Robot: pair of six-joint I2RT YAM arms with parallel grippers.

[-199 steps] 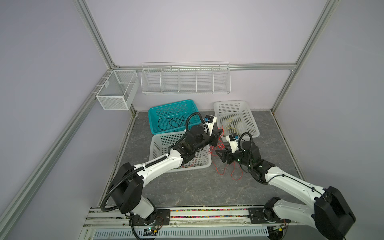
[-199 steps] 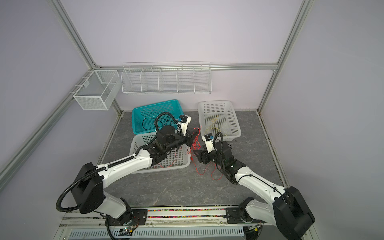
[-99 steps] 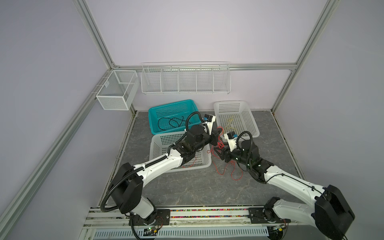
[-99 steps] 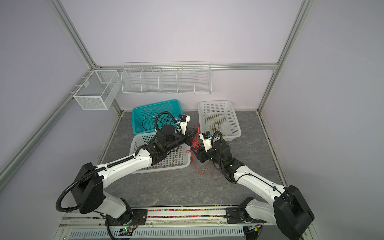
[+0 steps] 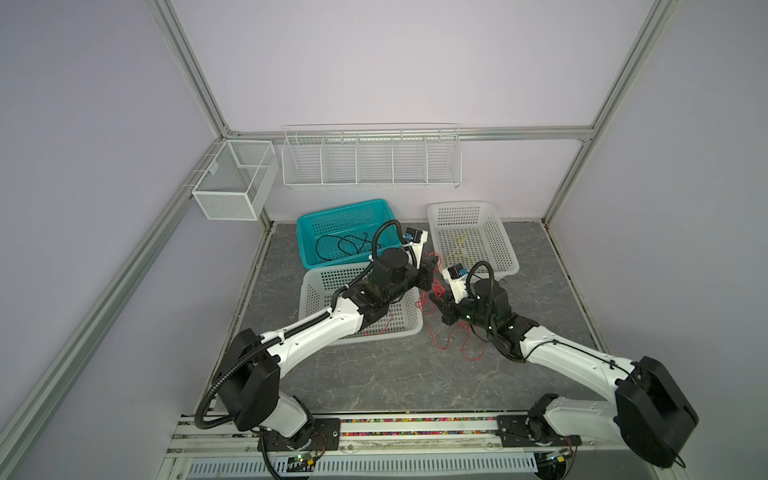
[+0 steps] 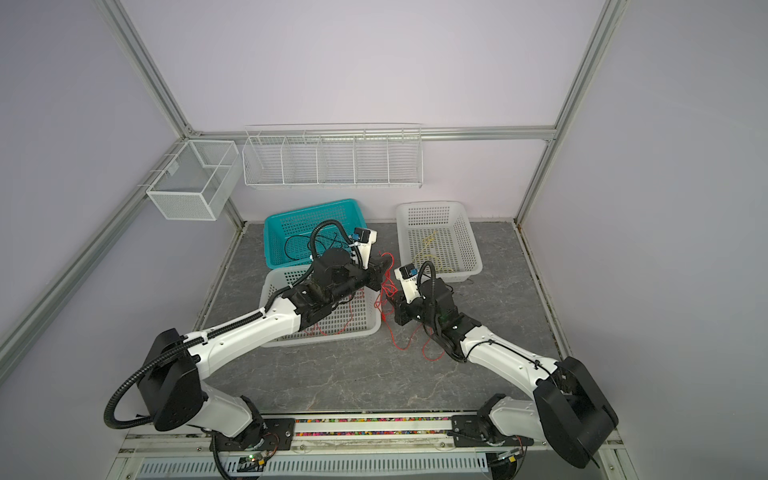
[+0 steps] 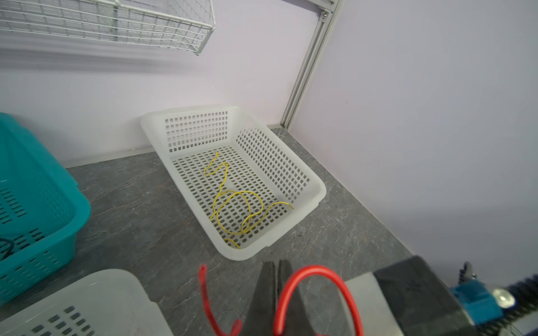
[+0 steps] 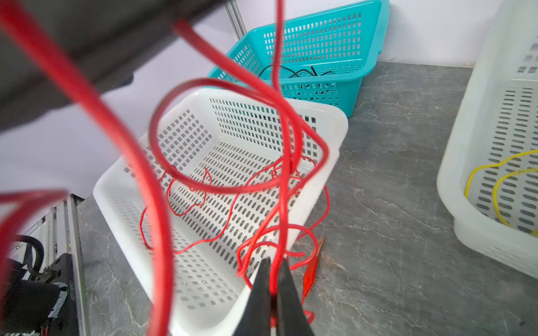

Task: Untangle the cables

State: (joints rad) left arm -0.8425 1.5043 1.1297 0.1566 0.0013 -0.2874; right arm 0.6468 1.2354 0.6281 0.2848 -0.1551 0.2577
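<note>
I should next carry the cable with my left gripper over the slotted bottom of the near white basket, lower it and let it go, because red pieces of cable already trail in there.
A tangle of red cables hangs between my two grippers in both top views, with loops trailing on the floor and into the near white basket. My left gripper is raised and shut on a red cable, which arches out beside its fingers. Just below it, my right gripper is shut on one red strand that runs up from its tips. Black cables lie in the teal basket. A yellow cable lies in the far white basket.
The near white basket sits under my left arm, the teal basket behind it, the far white basket at the back right. A red alligator clip rests on the grey floor. Wire racks hang on the back wall.
My right gripper has moved left into the red tangle and has closed on a red strand. The left gripper has moved slightly left, shut.
</note>
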